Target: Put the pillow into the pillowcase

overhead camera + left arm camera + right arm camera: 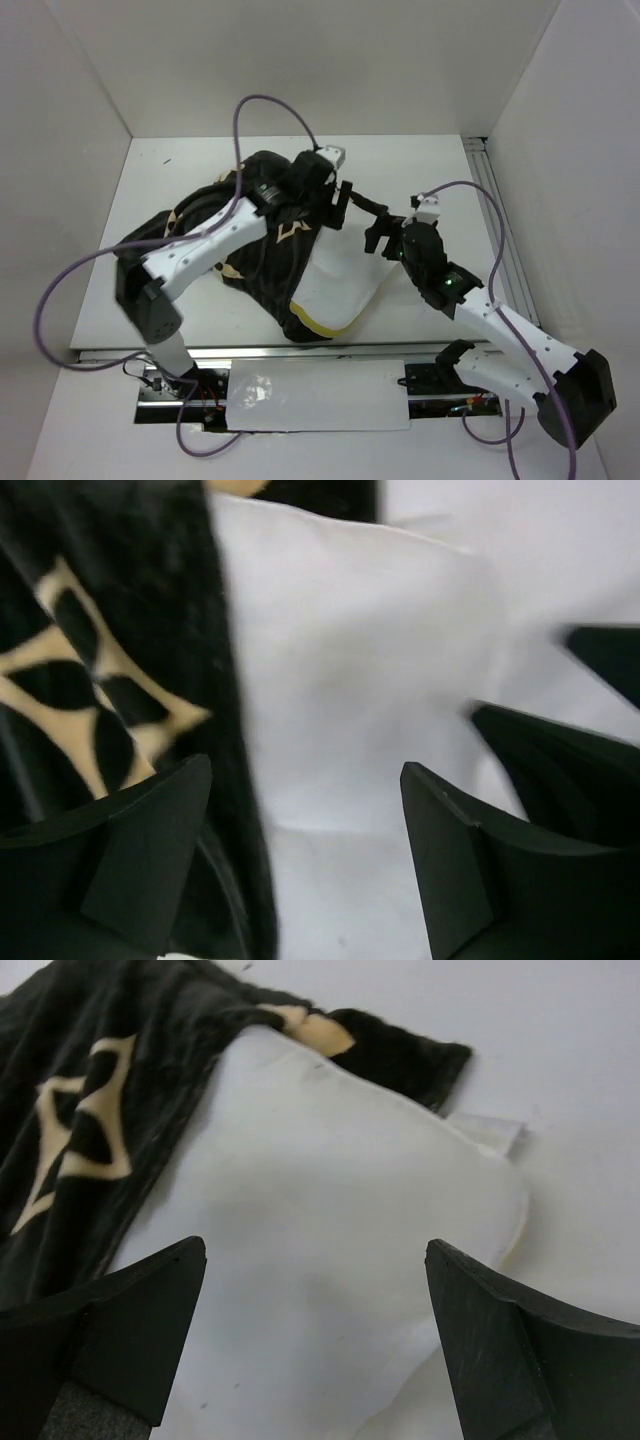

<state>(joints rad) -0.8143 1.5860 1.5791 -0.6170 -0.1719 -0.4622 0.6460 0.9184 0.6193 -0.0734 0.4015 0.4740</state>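
Note:
The left gripper has mostly white pillow between its open fingers, so next it will go down and move outward onto the pillowcase's dark edge near its far (318,230) (226,670) end.
The black-brown pillowcase (235,225) with tan motifs lies crumpled at the middle left of the table. The white pillow (340,275) sticks out of its right side, with yellow piping (325,327) along the near edge. My left gripper (345,203) is open and empty just above the pillow's far end, beside the pillowcase edge (225,680); the pillow (350,680) fills the space between its jaws (305,765). My right gripper (378,235) is open and empty over the pillow's right corner. In the right wrist view (315,1245) the pillow (330,1200) lies below and the pillowcase (110,1090) is at the upper left.
The white table (420,170) is walled in white at the back and both sides. A metal rail (490,220) runs along the right edge. A white sheet (315,395) lies at the near edge between the arm bases. Purple cables (270,105) loop over the arms.

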